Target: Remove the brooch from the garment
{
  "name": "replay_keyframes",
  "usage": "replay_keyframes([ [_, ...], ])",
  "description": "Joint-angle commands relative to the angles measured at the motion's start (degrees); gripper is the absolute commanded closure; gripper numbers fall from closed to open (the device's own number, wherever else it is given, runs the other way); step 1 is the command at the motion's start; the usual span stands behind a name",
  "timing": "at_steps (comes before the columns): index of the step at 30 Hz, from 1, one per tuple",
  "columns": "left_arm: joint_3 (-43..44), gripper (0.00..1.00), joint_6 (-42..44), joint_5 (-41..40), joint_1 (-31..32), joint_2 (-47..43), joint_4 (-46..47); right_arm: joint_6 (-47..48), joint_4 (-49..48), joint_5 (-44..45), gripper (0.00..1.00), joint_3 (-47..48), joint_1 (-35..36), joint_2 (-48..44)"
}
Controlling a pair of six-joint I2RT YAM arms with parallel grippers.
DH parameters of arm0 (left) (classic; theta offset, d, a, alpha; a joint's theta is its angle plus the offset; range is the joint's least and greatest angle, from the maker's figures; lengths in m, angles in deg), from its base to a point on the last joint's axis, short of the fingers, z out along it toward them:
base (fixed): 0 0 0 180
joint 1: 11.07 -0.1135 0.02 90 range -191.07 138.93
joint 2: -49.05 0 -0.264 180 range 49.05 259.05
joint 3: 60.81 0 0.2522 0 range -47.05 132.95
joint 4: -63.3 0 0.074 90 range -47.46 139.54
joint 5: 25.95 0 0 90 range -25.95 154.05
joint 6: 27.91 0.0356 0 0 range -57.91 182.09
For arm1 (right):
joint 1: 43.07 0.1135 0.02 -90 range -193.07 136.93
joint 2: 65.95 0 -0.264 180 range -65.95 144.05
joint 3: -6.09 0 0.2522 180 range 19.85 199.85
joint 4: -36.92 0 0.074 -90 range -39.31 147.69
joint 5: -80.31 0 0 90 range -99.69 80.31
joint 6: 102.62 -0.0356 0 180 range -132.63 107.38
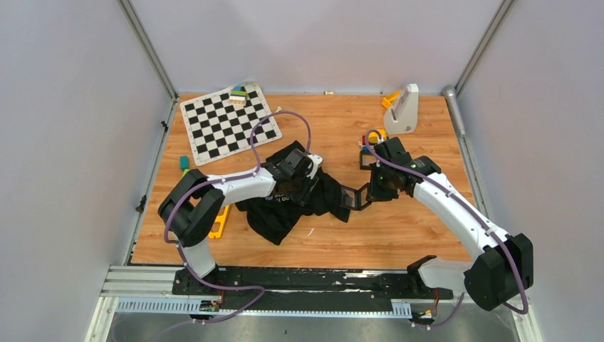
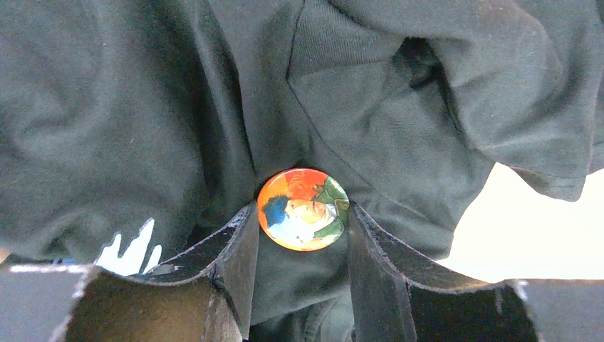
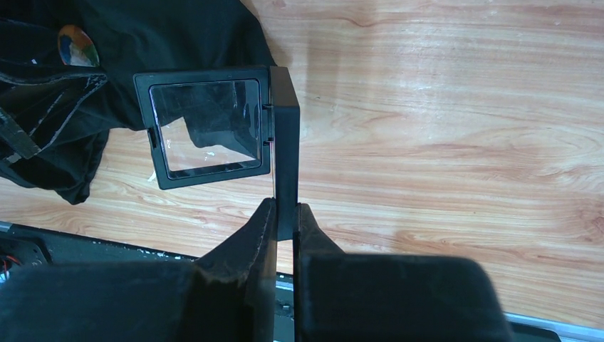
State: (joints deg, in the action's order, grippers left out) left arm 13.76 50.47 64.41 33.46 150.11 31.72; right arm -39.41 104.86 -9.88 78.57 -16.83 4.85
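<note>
I will lower the open case with my right gripper partly onto the edge of the shirt and let go of it, but it's too early for that, because the round badge in my left gripper still needs to go into the case.
The garment, a crumpled black T-shirt, lies mid-table. Over it is the brooch, a round orange badge with a painted figure, also seen in the right wrist view. My left gripper sits low over the shirt, holding the brooch. Its two fingers flank the brooch, right at its rim. My right gripper is shut on the edge of a black hinged frame case. The case's clear-windowed lid hangs open beside the shirt.
A checkerboard mat with coloured blocks lies at the back left. A white stand is at the back right, with coloured blocks near it. A yellow piece and a teal block lie left of the shirt.
</note>
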Motion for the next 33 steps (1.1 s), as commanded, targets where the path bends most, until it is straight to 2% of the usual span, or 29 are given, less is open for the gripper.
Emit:
replay_keyframes([
  [1, 0.4, 0.61, 0.5, -0.2, -0.1, -5.8, -0.5, 0.9, -0.1, -0.9, 1.0, 2.3, 0.4, 0.2],
  [4, -0.3, 0.63, -0.1, 0.6, -0.1, -9.1, -0.2, 0.9, -0.2, -1.2, 1.0, 2.4, 0.5, 0.4],
  [10, -1.9, 0.64, -0.1, 8.8, -0.1, -15.0, 4.2, 0.3, -0.4, -0.1, 1.0, 2.4, 1.9, 2.4],
  [16, -7.0, 0.66, -3.9, 20.1, 0.0, -19.7, 18.0, -0.4, -0.2, 0.1, 1.0, 3.6, 4.0, 4.8],
  [20, -9.3, 0.67, -7.1, 25.7, 0.6, -19.3, 26.9, -0.8, -0.1, 0.1, 1.0, 4.6, 4.9, 5.3],
  [26, -9.4, 0.67, -4.4, 24.8, 3.7, -17.1, 32.0, -0.7, -0.3, 0.0, 1.0, 4.8, 5.8, 5.1],
  [33, -6.9, 0.69, -1.2, 23.1, 5.1, -12.1, 31.5, -0.7, -0.3, -0.2, 1.0, 4.7, 6.3, 4.9],
])
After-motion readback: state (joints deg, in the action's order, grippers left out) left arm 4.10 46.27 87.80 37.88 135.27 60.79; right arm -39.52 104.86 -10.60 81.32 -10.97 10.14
